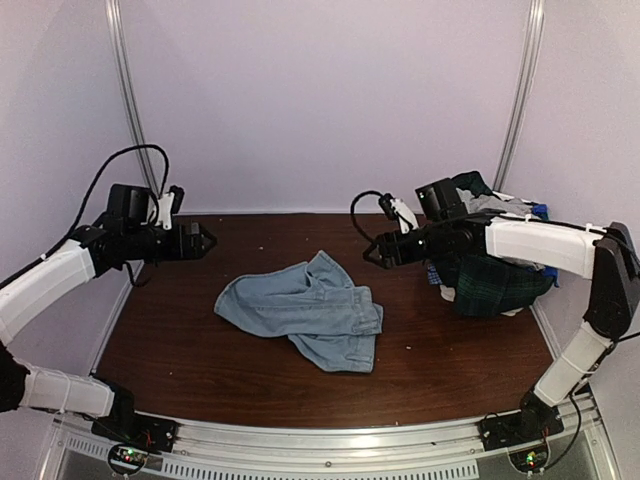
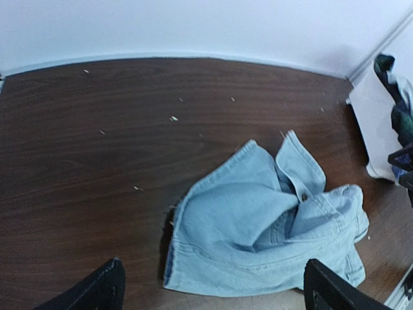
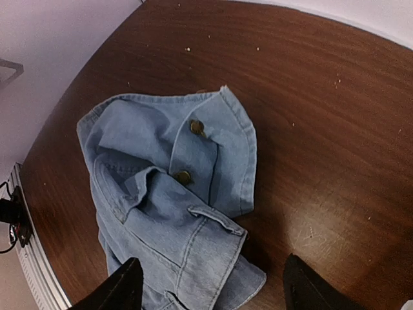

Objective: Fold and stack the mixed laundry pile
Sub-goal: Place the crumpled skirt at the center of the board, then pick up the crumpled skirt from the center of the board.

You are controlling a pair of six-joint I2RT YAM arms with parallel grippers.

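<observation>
The robot's left gripper needs to swing across and down to the denim garment's upper edge by its flap (image 1: pixel 328 289) (image 2: pixel 313 201) next, because that edge is below the gripper, to its right in the top view.
The mixed laundry pile (image 1: pixel 495 278), mostly dark green plaid with white and blue bits, is heaped at the table's right back corner; a sliver of it (image 2: pixel 401 97) shows in the left wrist view. One light blue denim garment (image 1: pixel 305 312) lies rumpled on its own in the middle of the table (image 1: pixel 180 350). My right gripper (image 1: pixel 372 254) hovers between the pile and the denim, open, and the denim (image 3: pixel 168 194) lies below its empty jaws (image 3: pixel 213 287). Left of the denim (image 2: pixel 264 226), my left gripper (image 1: pixel 206 240) hangs wide open and empty (image 2: pixel 213 287).
Pale walls close off the back and both sides of the dark wooden table. Two white upright rails (image 1: pixel 125 90) stand at the back corners. A metal rail (image 1: pixel 330 440) with the arm bases runs along the near edge. Small crumbs (image 2: pixel 173 118) dot the wood.
</observation>
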